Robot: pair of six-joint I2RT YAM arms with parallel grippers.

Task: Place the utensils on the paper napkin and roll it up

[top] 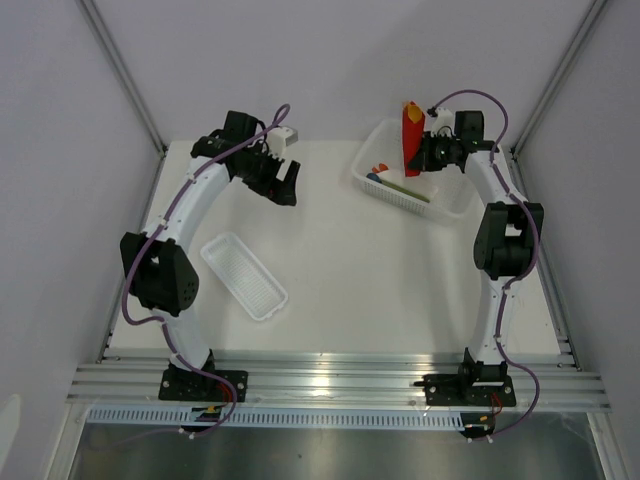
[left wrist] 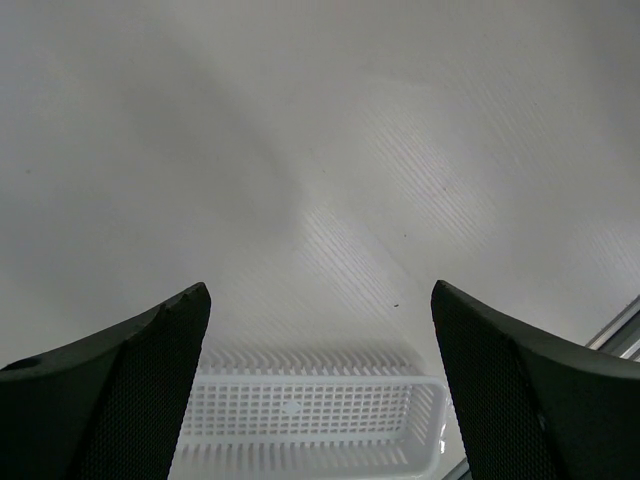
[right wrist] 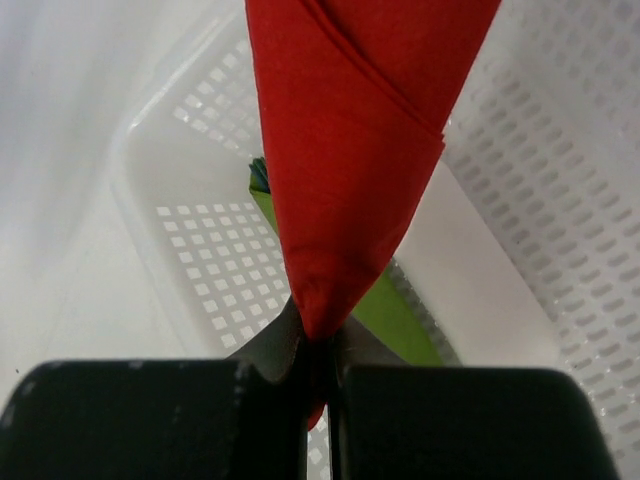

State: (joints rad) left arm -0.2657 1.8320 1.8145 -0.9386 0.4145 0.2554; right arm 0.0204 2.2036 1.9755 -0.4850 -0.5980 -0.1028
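Note:
I need to lower my right gripper next, pull it back over the white piece (top: pixel 415 184) beside the green item and let go of the napkin (top: pixel 411 132). The napkin still hangs above the basket.
The red paper napkin (top: pixel 411 132) hangs folded above the white mesh basket (top: pixel 440 205). My right gripper (top: pixel 413 160) is shut on the napkin's corner. In the right wrist view the napkin (right wrist: pixel 350 150) is pinched between the closed jaws of the right gripper (right wrist: pixel 322 350), and it fills the middle of the frame. A small orange piece (top: pixel 380 166), probably the utensils, lies at the basket's left end with blue and green items. My left gripper (top: pixel 283 185) is open and empty over bare table at the back left; in the left wrist view it (left wrist: pixel 320 290) holds nothing.
A narrow white perforated tray (top: pixel 243 275) lies at the front left and also shows in the left wrist view (left wrist: pixel 300 415). A green item (right wrist: pixel 400 310) lies in the basket (right wrist: pixel 190 250) under the napkin. Grey walls enclose the table.

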